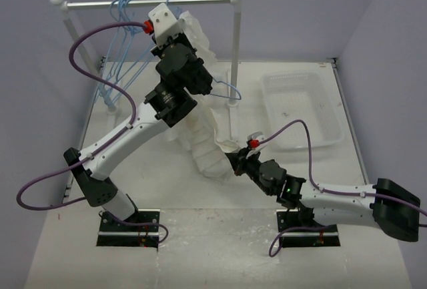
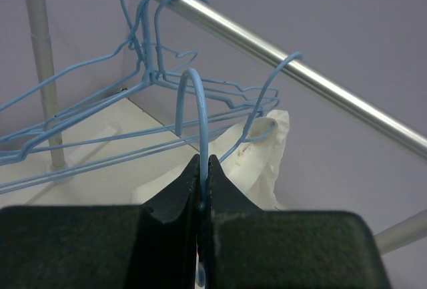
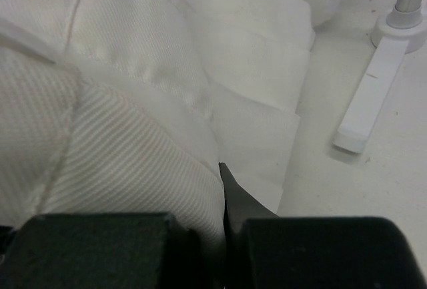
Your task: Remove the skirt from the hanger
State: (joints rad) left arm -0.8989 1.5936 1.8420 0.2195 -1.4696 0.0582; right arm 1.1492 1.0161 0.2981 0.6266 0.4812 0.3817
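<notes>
The bar's bare part point(image 1: 198, 1) point(image 2: 347, 97) lies outward of my left gripper. The left gripper moves outward with a turn next, brings the hanger's hook over that part and releases it.
A white garment point(image 1: 207, 139) hangs on a blue wire hanger point(image 1: 227, 90) on the rack, and the white skirt, a separate piece, trails down onto the table. My left gripper point(image 1: 175, 27) is raised near the rail and is shut on the hanger's hook; in the left wrist view the jaws point(image 2: 202, 169) pinch the blue wire point(image 2: 190, 75), with the skirt point(image 2: 260, 162) just behind. My right gripper point(image 1: 233, 162) is low at the skirt's bottom end and shut on the cloth. In the right wrist view the ribbed white cloth point(image 3: 133, 69) covers the left finger's tip; only the right fingertip point(image 3: 230, 185) shows.
Several empty blue hangers point(image 1: 123, 29) hang on the metal rail point(image 1: 147, 3) at the left, also seen in the left wrist view point(image 2: 147, 9). The rack's right post point(image 1: 235, 49) and its foot point(image 3: 370, 95) stand beside the skirt. A clear plastic basket point(image 1: 300, 109) sits at the right.
</notes>
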